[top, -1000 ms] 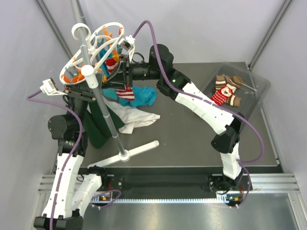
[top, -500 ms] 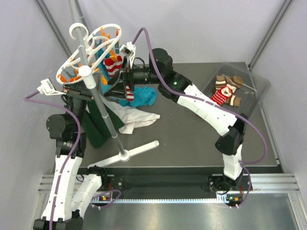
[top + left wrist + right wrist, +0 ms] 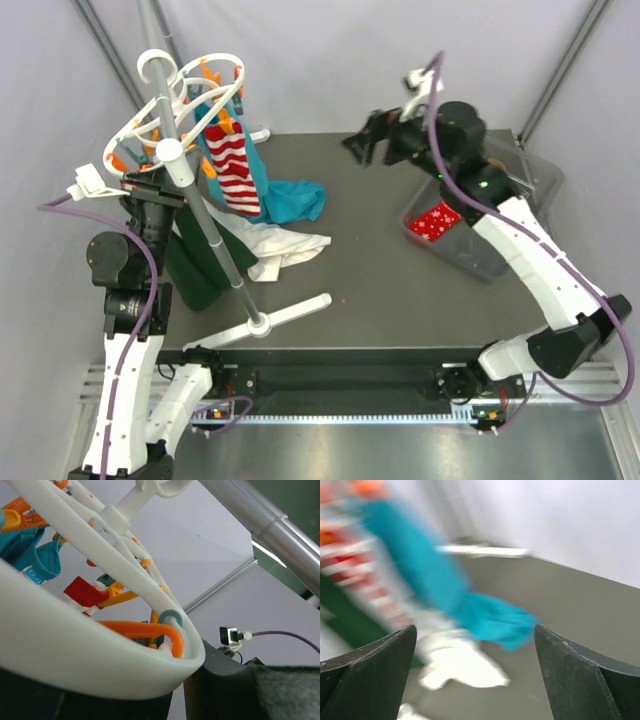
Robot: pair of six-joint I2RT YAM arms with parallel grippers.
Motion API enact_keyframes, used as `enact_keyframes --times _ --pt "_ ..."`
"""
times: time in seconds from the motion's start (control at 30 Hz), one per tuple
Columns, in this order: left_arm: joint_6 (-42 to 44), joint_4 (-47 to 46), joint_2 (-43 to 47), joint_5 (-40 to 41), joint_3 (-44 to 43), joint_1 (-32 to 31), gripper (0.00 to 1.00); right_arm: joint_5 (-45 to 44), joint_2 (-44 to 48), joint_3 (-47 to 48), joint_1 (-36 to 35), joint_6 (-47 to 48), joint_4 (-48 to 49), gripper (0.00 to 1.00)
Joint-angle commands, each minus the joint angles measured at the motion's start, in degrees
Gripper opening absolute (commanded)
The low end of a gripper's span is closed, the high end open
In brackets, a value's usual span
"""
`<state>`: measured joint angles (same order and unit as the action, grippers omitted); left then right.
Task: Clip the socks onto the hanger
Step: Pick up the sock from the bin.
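Note:
My right gripper swings over the bin next, tilts down and lowers onto the sock, since a red sock still lies in the clear bin (image 3: 475, 262).
The white ring hanger (image 3: 175, 105) with orange clips tops a grey pole (image 3: 215, 240). A red-and-white striped sock (image 3: 232, 170) hangs from one of its clips. My left gripper (image 3: 148, 190) is at the hanger's near-left rim. In the left wrist view, that gripper (image 3: 177, 690) is shut on the thick white rim (image 3: 75, 645), beside an orange clip (image 3: 150, 630). My right gripper (image 3: 362, 143) hangs open and empty above the table's far middle, well away from the hanger. In its own blurred view the fingers (image 3: 380, 660) stand wide apart. Another red sock (image 3: 435, 222) lies in the clear bin (image 3: 475, 262).
A teal garment (image 3: 297, 200) hangs from the hanger down onto the table. A white cloth (image 3: 285, 248) and a dark green garment (image 3: 195, 270) lie by the pole. The white base foot (image 3: 290, 312) of the pole stretches toward the near edge.
My right gripper opened, let go of the striped sock at the hanger and swung back right toward the bin. The sock now hangs from a clip. The hanger shifted slightly left.

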<state>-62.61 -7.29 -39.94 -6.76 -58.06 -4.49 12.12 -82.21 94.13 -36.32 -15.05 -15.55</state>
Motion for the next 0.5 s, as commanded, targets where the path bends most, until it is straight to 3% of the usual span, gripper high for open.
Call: enact_keyframes --times 0.0,0.17,0.3,0.4,0.47 --pt "1.7 4.5 -0.2 0.7 -2.0 -0.1 0.0 -17.6 2.1 -4.5 10.2 0.0 -6.9 1.0" --pt "2.2 4.0 -0.1 0.4 -1.2 0.0 0.0 -17.2 -0.7 -12.0 27.9 -1.5 -10.8 1.0" --pt "2.1 2.5 0.2 -0.3 0.0 0.0 0.0 -14.8 -6.1 -16.8 35.9 -3.9 -7.5 0.98" --pt "1.9 2.3 0.1 -1.2 -0.1 -0.1 0.0 -12.7 -11.4 -17.9 40.9 -8.1 -5.1 0.67" --pt "1.9 2.4 0.1 -1.5 -0.1 -0.1 0.0 -11.0 -14.0 -18.5 42.0 -9.7 -3.2 0.53"
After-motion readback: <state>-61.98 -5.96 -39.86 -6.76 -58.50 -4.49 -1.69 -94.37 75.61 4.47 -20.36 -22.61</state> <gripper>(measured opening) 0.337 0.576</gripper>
